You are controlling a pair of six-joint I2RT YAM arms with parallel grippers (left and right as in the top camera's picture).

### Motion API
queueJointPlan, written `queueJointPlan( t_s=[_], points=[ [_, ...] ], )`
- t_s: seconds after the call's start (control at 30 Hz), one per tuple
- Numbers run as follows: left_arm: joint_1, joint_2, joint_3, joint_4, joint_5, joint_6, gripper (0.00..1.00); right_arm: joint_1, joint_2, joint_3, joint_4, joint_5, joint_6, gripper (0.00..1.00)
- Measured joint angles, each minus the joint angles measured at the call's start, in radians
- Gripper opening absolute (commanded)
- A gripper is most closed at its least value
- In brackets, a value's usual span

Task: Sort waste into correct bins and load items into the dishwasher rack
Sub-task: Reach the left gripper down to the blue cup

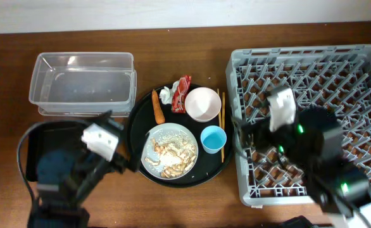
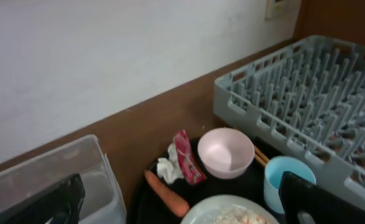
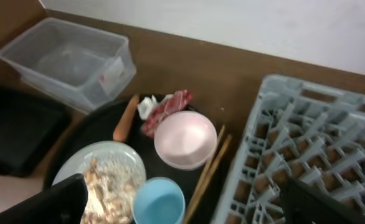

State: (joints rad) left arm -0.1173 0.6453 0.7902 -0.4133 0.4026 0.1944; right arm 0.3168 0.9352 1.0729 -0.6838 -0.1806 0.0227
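I will move my left gripper over the plate next, then down to the plate-side rim of the light-blue cup (image 1: 202, 140) (image 2: 268, 178), because the cup's opening faces up and is uncovered.
On the round black tray (image 1: 141, 123) lie an orange carrot (image 1: 158, 107), white tissue (image 1: 166, 95), a red wrapper (image 1: 182, 93), a pale pink bowl (image 1: 203, 104), a light-blue cup (image 1: 213, 139), two chopsticks (image 1: 221, 123) and a pale plate (image 1: 152, 136) with food scraps (image 1: 173, 155). The clear tub (image 1: 81, 85) stands at the back left, with the black rectangular tray (image 1: 46, 136) in front of it, partly under my left arm. The grey rack (image 1: 299, 54) fills the right. My left gripper (image 2: 182, 208) is open and empty, left of the plate. My right gripper (image 3: 182, 208) is open and empty, over the rack's left edge near the cup (image 3: 159, 199).
A white wall runs along the back of the brown table. The round tray sits between the bins and the rack, close to both. My right arm lies over the rack's middle.
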Motion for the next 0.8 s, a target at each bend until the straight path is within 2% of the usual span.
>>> queueJointPlan(
  t_s=[0.17,0.33,0.6,0.8],
  points=[
    [-0.03,0.188,0.16,-0.097,0.002,-0.051,0.99,0.0,0.155,0.085,-0.102,-0.107,0.0,0.98],
    [-0.131,0.325,0.235,-0.1,0.006,-0.065,0.99,-0.016,0.229,0.086,-0.112,-0.148,0.037,0.98],
    [-0.208,0.433,0.239,-0.056,0.051,-0.121,0.99,-0.231,0.229,0.087,-0.157,-0.165,0.137,0.98],
    [-0.423,0.653,0.243,-0.061,-0.071,-0.191,0.99,-0.335,0.229,0.088,-0.189,-0.165,0.164,0.98]
  ],
)
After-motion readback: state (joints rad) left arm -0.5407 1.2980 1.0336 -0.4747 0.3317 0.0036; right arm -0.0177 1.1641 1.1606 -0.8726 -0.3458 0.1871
